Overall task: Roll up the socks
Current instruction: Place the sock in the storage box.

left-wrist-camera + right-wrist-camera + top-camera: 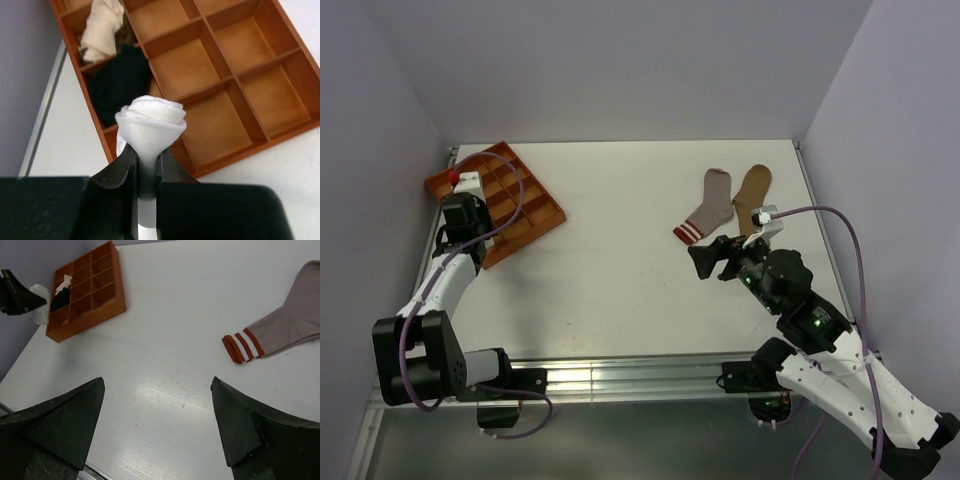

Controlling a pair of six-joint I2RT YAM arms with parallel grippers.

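Note:
Next, my left gripper moves down into the tray's near corner section beside the black sock, which stands empty, and releases the rolled white sock (151,122) there.
My left gripper (147,160) is shut on a rolled white sock (151,122) and holds it over the near left corner of the orange tray (240,150). A rolled black sock (120,82) and a cream sock with brown (102,27) lie in the tray's left compartments. In the top view the left gripper (470,195) is at the tray (535,200). The grey sock with a red-striped cuff (710,208) and the tan sock (753,195) lie flat side by side at the far right. My right gripper (705,262) is open and empty just in front of them, above bare table (157,385).
The tray stands at the far left, near the table's left edge and wall. Its other compartments are empty. The grey sock's cuff (242,345) shows at the right in the right wrist view. Walls close in the table on three sides.

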